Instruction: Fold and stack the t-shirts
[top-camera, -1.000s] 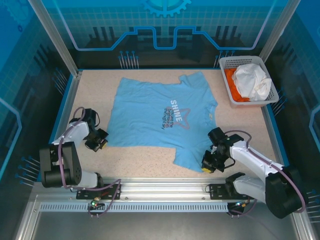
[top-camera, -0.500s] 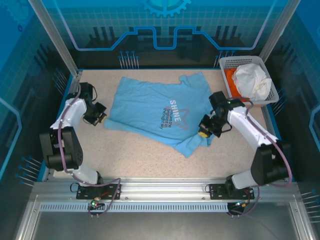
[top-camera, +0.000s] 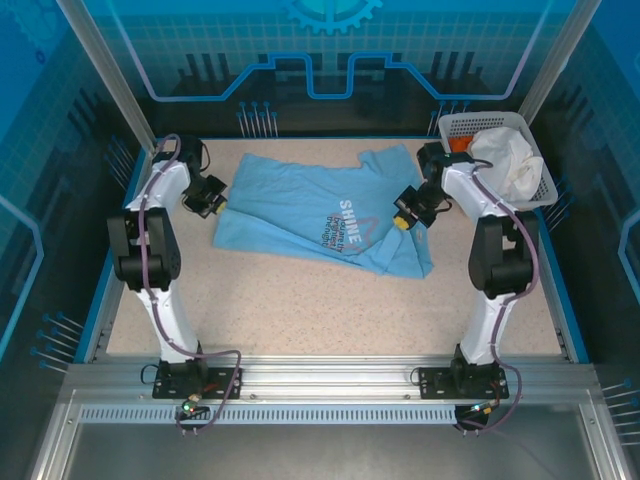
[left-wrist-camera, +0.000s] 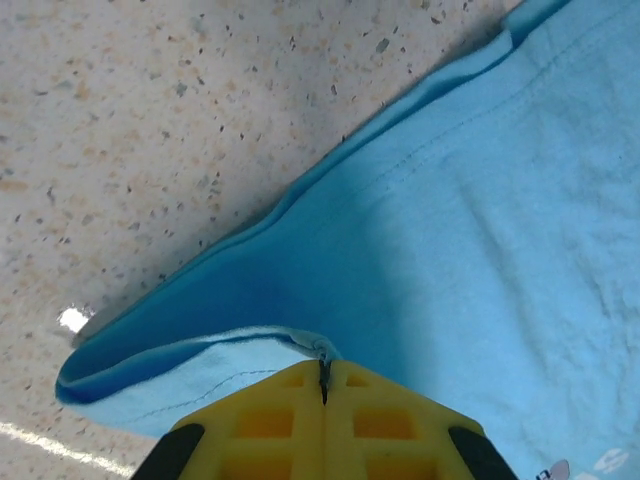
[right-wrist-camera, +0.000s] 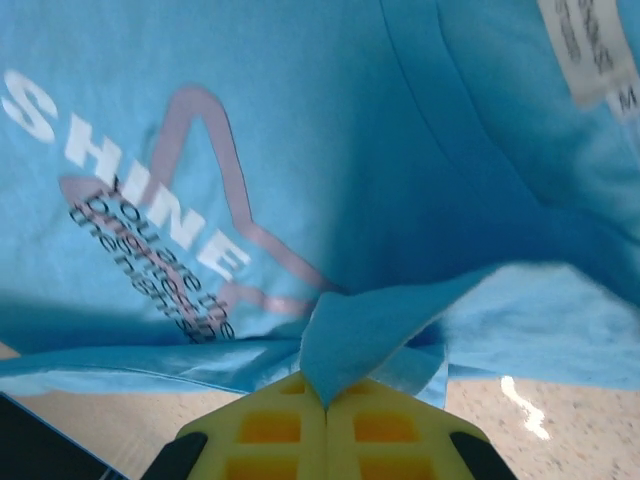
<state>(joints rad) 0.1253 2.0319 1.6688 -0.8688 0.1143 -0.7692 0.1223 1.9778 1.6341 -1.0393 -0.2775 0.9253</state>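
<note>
My left gripper needs to lower the shirt's pinched hem corner onto the shirt's lower layer (top-camera: 231, 203) (left-wrist-camera: 350, 315) below and let the hem corner go, because the shirt's fold is still standing up.
A light blue t-shirt (top-camera: 320, 212) with white "SHINE" lettering and a star outline lies at the back middle of the table, its near third lifted and folded back. My left gripper (top-camera: 212, 200) is shut on the shirt's left hem corner (left-wrist-camera: 318, 348), yellow jaws pinched on the cloth. My right gripper (top-camera: 404, 221) is shut on a blue cloth edge (right-wrist-camera: 345, 340) near the print (right-wrist-camera: 150, 215). White (top-camera: 508, 165) and orange (top-camera: 463, 160) t-shirts lie bunched in the basket.
A white lattice basket (top-camera: 470, 125) stands at the back right corner, close to the right arm. Blue rails edge the speckled table (top-camera: 300, 310). Both arms stretch far back from their bases at the near edge.
Both grippers have carried the shirt's near edge from the front of the table toward the back, folding the near third over the shirt's middle.
</note>
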